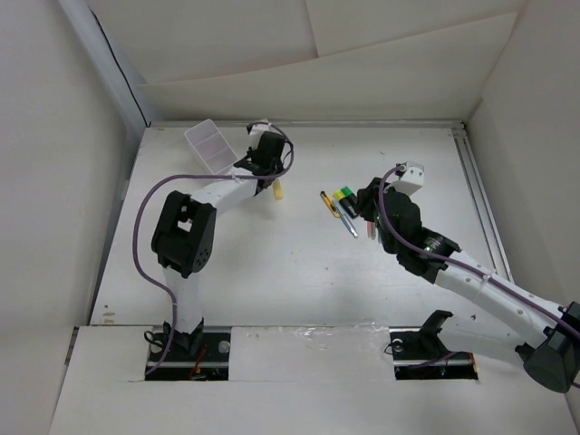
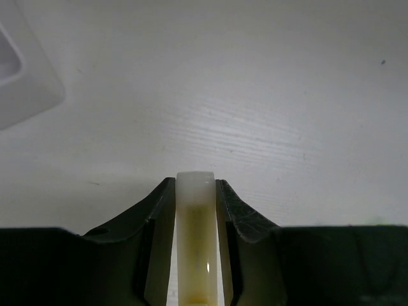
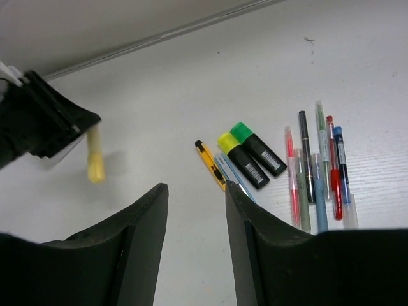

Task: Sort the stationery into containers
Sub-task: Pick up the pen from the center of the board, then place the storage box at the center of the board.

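Observation:
My left gripper should turn and move outward, to the left in the top view, over the white divided tray (image 1: 210,145) to let go, because the highlighter is still hanging beside the tray.
The white divided tray (image 1: 210,145) lies at the far left of the table; its corner shows in the left wrist view (image 2: 22,80). My left gripper (image 1: 269,172) is just right of the tray, shut on a pale yellow highlighter (image 2: 196,223) whose end hangs below it (image 1: 278,190). My right gripper (image 1: 367,207) is open and empty, above the table beside the loose stationery. In the right wrist view, off its right finger (image 3: 245,217), lie a yellow utility knife (image 3: 210,164), a yellow-capped highlighter (image 3: 237,159), a green-capped highlighter (image 3: 258,148) and several pens (image 3: 319,172).
White walls enclose the table on the left, back and right. A rail (image 1: 480,199) runs along the right edge. The left gripper with its yellow highlighter shows at the left of the right wrist view (image 3: 95,159).

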You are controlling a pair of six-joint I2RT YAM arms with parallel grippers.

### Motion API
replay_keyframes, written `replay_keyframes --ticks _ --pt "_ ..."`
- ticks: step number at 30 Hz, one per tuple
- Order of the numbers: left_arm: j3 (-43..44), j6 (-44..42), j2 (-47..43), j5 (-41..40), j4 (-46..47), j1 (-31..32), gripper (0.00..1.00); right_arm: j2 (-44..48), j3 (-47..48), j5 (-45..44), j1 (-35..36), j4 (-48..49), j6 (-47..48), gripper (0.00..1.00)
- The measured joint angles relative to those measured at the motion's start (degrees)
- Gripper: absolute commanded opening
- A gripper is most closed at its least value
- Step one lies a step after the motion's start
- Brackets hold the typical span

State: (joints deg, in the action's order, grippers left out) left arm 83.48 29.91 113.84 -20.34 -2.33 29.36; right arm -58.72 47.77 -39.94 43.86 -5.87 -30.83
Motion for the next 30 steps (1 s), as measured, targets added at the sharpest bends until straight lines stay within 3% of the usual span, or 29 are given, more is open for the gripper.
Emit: replay_keyframes --ticks 6,15,21,30 --pt "4.26 2.10 -4.17 -2.69 -0.17 -3.67 0.00 0.52 0.00 0.39 -0.02 -0.02 0.00 0.47" --pt "13.86 -0.13 -4.20 -18.18 -2.86 -7.74 0.00 2.62 0.00 1.29 -0.02 0.00 0.00 0.47" --pt "19.43 -7.43 -1.86 -29.75 -1.07 -10.71 0.00 2.99 0.00 2.03 -0.02 0.00 -0.02 0.47" --pt "21.68 -20.48 6.49 -39.15 5.55 -12.24 0.00 2.97 0.00 3.52 -0.02 0.11 0.15 0.47"
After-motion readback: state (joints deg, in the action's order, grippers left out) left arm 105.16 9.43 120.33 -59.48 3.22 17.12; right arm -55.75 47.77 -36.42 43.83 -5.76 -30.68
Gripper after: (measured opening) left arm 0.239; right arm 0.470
